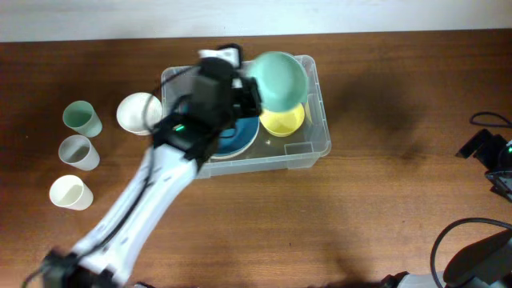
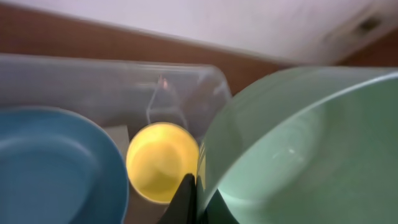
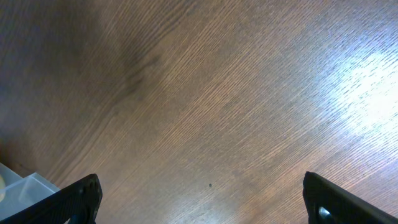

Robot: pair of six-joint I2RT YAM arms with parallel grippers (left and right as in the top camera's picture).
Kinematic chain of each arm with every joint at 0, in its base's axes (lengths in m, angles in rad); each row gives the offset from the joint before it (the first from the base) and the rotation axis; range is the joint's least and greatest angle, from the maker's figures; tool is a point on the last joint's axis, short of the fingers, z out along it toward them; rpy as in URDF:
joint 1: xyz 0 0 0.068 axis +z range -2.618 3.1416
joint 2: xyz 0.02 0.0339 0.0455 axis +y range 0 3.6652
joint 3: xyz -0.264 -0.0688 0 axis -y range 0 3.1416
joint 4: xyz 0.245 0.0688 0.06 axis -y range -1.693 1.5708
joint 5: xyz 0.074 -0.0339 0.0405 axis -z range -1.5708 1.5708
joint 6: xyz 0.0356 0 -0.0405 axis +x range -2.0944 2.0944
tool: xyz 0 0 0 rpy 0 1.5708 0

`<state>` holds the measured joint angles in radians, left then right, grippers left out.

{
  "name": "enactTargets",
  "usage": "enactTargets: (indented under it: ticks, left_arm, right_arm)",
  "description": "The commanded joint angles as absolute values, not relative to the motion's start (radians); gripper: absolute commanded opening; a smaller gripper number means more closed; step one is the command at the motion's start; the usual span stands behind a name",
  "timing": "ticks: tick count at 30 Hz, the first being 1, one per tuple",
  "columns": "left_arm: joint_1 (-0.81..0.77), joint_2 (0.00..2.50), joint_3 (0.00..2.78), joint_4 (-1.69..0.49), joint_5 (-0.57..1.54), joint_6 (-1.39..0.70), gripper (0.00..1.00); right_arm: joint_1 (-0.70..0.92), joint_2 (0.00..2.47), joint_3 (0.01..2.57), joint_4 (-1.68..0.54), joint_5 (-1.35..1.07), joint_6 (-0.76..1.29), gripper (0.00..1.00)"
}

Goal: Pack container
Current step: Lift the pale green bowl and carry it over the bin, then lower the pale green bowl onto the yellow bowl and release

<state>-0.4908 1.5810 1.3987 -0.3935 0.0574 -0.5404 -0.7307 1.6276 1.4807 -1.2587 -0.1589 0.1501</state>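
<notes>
The left gripper lowers the green bowl (image 1: 278, 78) to the right in the overhead view onto the yellow bowl (image 1: 283, 121) and releases next, as the blue plate fills the space alongside.
The clear plastic container (image 1: 314, 146) stands at the table's centre, holding a blue plate (image 1: 237, 138) and a yellow bowl (image 1: 283, 121). My left gripper (image 1: 250, 94) is shut on the rim of a large pale green bowl (image 1: 278, 78), held above the container's far right part. In the left wrist view the fingers (image 2: 191, 198) pinch the green bowl (image 2: 305, 149) over the yellow bowl (image 2: 161, 160), with the blue plate (image 2: 56, 165) and the container wall (image 2: 112, 81) alongside. My right gripper (image 3: 202, 202) is open over bare table at the right; its fingers (image 1: 488, 152) show overhead at the right edge.
A white bowl (image 1: 138, 112) sits just left of the container. Three cups stand at the left: green (image 1: 82, 118), grey (image 1: 78, 151), cream (image 1: 70, 192). A container corner (image 3: 18, 193) shows in the right wrist view. Cables lie at the right edge.
</notes>
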Motion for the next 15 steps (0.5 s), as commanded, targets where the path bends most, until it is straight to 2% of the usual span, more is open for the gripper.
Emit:
enactTargets:
  ticks: [1,15]
  left_arm:
    - [-0.534,1.66,1.482,-0.405,-0.025,-0.439,0.01]
    - [-0.554,1.866,1.51,-0.424,-0.133,-0.409,0.01]
  right_arm:
    - [-0.733,1.61,1.48,-1.259,-0.161,0.146,0.99]
    - [-0.733,1.61,1.48,-1.259,-0.161,0.146,0.99]
